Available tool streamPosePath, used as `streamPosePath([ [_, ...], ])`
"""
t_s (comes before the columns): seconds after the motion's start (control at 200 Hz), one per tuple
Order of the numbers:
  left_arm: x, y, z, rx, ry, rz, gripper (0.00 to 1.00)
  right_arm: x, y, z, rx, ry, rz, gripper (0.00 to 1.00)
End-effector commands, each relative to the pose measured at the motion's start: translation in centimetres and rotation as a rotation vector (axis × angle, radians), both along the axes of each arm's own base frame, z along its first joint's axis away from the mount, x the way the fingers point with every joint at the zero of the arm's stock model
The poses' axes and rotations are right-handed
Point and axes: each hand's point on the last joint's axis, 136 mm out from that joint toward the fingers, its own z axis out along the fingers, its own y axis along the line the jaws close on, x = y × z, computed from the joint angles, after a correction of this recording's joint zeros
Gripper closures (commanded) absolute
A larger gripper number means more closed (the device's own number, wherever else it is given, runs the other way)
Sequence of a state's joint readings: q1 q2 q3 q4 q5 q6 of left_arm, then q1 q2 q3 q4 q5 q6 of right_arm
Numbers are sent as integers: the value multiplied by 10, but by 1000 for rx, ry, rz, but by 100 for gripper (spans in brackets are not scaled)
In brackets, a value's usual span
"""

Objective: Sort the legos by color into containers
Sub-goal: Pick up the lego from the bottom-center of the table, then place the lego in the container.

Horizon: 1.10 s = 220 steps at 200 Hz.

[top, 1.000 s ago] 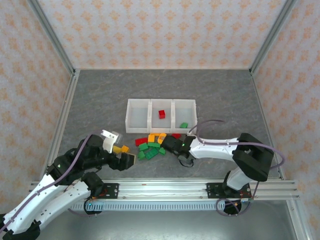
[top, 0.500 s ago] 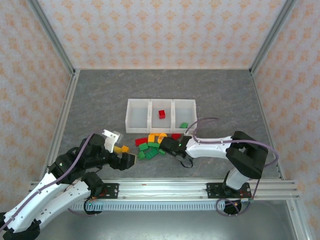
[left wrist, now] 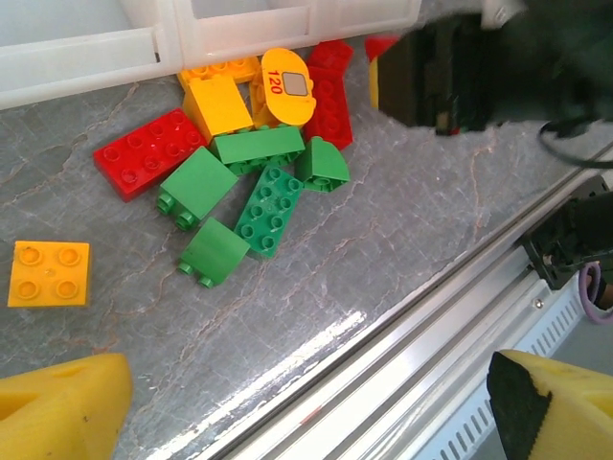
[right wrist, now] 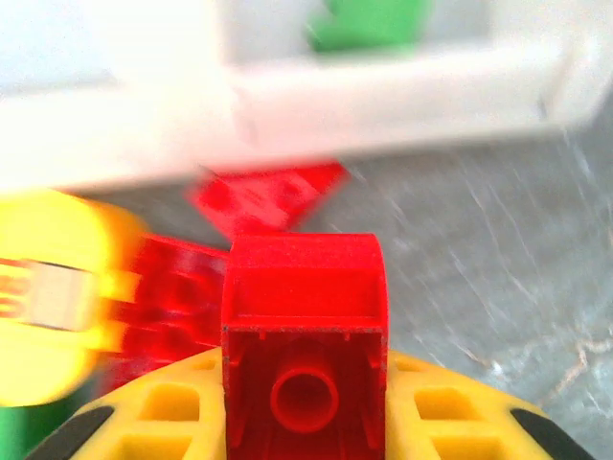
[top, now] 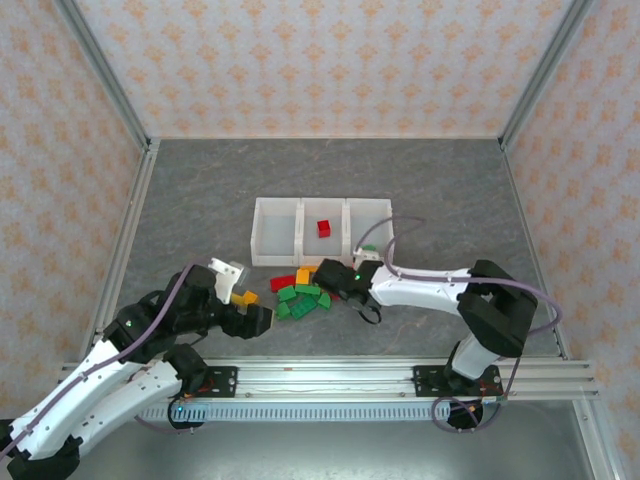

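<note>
The red lego (right wrist: 305,287) goes up and outward over the containers' front side next for my right gripper's release, as the middle container with the red brick lies outward of it.
A loose pile of red, green and orange-yellow legos (top: 300,291) lies just in front of the three joined white containers (top: 300,203). The middle container holds one red brick (top: 323,228), and a green brick (right wrist: 369,24) sits in the right one. My right gripper (top: 330,278) is at the pile's right side, close to the containers' front wall, shut on a red lego (right wrist: 305,287). My left gripper (left wrist: 306,402) hangs open and empty over the table's near rail, left of the pile. A single yellow square brick (left wrist: 48,273) lies near its left finger.
The metal front rail (left wrist: 450,316) runs close under my left gripper. Patterned walls enclose the grey table. More red bricks (right wrist: 259,196) lie against the containers' front wall (right wrist: 383,91), right ahead of my right gripper.
My right gripper has closed on the red lego and moved left along the pile toward the containers. My left gripper has barely shifted and stays open.
</note>
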<state>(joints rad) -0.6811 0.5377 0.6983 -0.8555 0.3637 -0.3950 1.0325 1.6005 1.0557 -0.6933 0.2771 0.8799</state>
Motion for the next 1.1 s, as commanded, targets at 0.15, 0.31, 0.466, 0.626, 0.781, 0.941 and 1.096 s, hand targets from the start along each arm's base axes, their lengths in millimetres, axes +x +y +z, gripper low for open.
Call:
streamPosePath([
  [0.15, 11, 4, -6, 59, 24, 61, 4, 47, 33, 120, 23, -280, 206, 99],
  [0.31, 13, 4, -8, 74, 35, 72, 5, 86, 53, 129, 41, -290, 267, 96],
  [0.466, 15, 4, -4, 67, 22, 73, 6, 124, 76, 117, 53, -229, 299, 98],
  [0.626, 15, 4, -2, 61, 14, 73, 5, 149, 88, 86, 15, -144, 310, 99],
  [0.781, 14, 4, -2, 61, 14, 68, 5, 159, 87, 56, 20, -82, 299, 99],
  [0.941, 14, 2, -2, 58, 14, 59, 5, 159, 84, 45, 13, -66, 302, 79],
  [1.096, 14, 2, -3, 60, 17, 61, 4, 156, 83, 49, 25, -80, 319, 64],
])
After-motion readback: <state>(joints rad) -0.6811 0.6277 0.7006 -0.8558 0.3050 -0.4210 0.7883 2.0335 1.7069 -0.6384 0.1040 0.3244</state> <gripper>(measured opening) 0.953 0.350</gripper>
